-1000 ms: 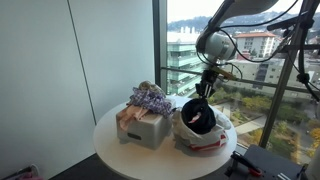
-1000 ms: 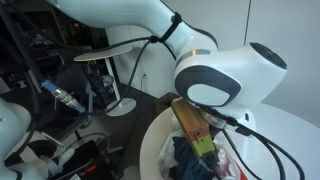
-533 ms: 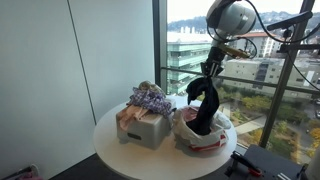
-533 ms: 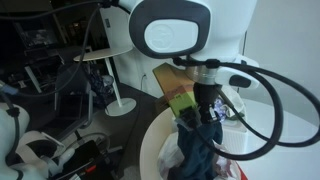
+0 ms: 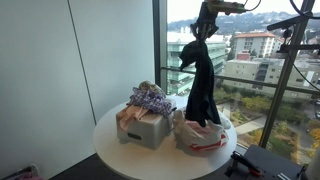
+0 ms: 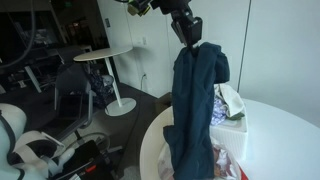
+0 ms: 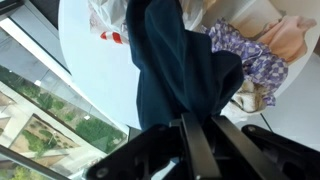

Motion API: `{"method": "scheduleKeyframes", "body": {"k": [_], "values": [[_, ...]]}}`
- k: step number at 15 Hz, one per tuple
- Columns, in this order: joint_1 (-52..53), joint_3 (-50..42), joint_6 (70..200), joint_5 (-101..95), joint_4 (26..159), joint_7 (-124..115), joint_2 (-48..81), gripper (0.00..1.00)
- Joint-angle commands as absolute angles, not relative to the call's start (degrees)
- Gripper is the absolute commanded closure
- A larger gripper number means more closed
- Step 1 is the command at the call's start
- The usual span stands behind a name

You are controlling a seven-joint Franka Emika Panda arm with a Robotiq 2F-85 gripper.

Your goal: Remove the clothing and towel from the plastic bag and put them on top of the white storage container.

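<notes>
My gripper will next lift higher, move over the mottled clothing (image 5: 150, 98) on the container and lower to release, because the end of the blue cloth hangs at the bag's opening.
My gripper (image 5: 203, 28) is high above the round table and shut on the top of a long dark blue cloth (image 5: 203, 85). The cloth hangs straight down, its lower end at the mouth of the plastic bag (image 5: 200, 137). The purple-and-white mottled clothing (image 5: 150, 98) lies on the white storage container (image 5: 146, 131), next to a pinkish-peach cloth (image 5: 127, 114). In the wrist view the fingers (image 7: 197, 145) pinch the dark cloth (image 7: 180, 60) above the bag (image 7: 108, 14), with the mottled clothing (image 7: 250, 55) beside it. The gripper (image 6: 187, 26) and cloth (image 6: 195, 100) also show in an exterior view.
The round white table (image 5: 120, 158) holds the box and the bag. A tall window with a railing (image 5: 255, 70) stands right behind it, and a plain wall panel (image 5: 60, 70) is beside it. A small side table (image 6: 105, 60) and chairs stand on the floor further off.
My gripper has risen from the bag's mouth to high above the table. It has pulled the dark blue cloth up, so the cloth now hangs at full length.
</notes>
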State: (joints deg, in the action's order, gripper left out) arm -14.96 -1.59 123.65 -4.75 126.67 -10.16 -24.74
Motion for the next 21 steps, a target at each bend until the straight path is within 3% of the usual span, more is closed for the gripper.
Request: {"method": "scheduleKeyframes", "body": {"k": [1,8,11,16,21], "values": [[-15.1,5.1,120.7,-14.9,117.3,-22.6,-24.7,0.97],[-17.4,21.6,108.0,-38.4,96.2,-42.4,-18.7,0.97],[-12.4,24.1,103.3,-53.2,87.2,-46.2,-10.4,0.97],[-2.3,19.3,104.8,-61.6,76.5,-40.8,5.5,0.97],[1.9,11.5,115.4,-51.2,68.7,-30.2,18.9,0.97]]}}
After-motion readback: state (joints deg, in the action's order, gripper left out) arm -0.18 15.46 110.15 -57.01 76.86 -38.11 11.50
